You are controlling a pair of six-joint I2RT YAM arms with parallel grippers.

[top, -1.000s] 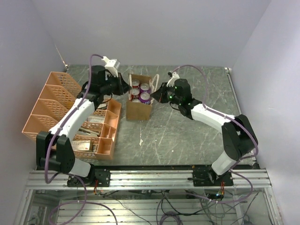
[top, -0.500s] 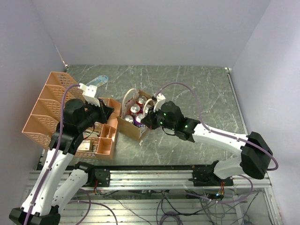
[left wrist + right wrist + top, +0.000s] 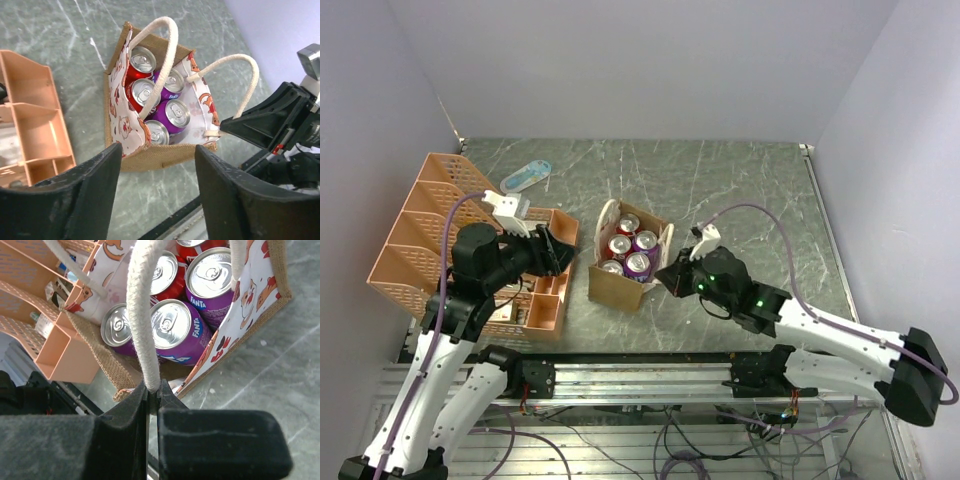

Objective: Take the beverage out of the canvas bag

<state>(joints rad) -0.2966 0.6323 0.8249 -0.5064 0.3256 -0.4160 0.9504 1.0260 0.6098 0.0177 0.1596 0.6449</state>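
My right gripper should pull the bag's handle to the right in the top view, clear of the cans, and let it go, because bare tabletop is there.
The canvas bag [image 3: 616,287] stands open in the middle of the table, with several beverage cans [image 3: 632,252] upright inside, some red, some purple. My right gripper [image 3: 672,275] is at the bag's right side, shut on one cream rope handle [image 3: 142,315], which rises from between its fingertips [image 3: 152,390]. A purple Fanta can [image 3: 175,329] sits just past that handle. My left gripper [image 3: 157,185] hovers open to the left of the bag, nothing between its fingers [image 3: 75,195]. It looks down on the bag [image 3: 165,155] and the can tops [image 3: 176,114].
An orange plastic organizer [image 3: 425,235] with several compartments fills the left side, close to the bag and under my left arm. A small blue and white item [image 3: 525,177] lies on the table behind it. The metal rail [image 3: 640,380] runs along the near edge.
My right gripper has drawn the bag by its handle toward the near edge. My left gripper has pulled back to the left of the bag, then opened.
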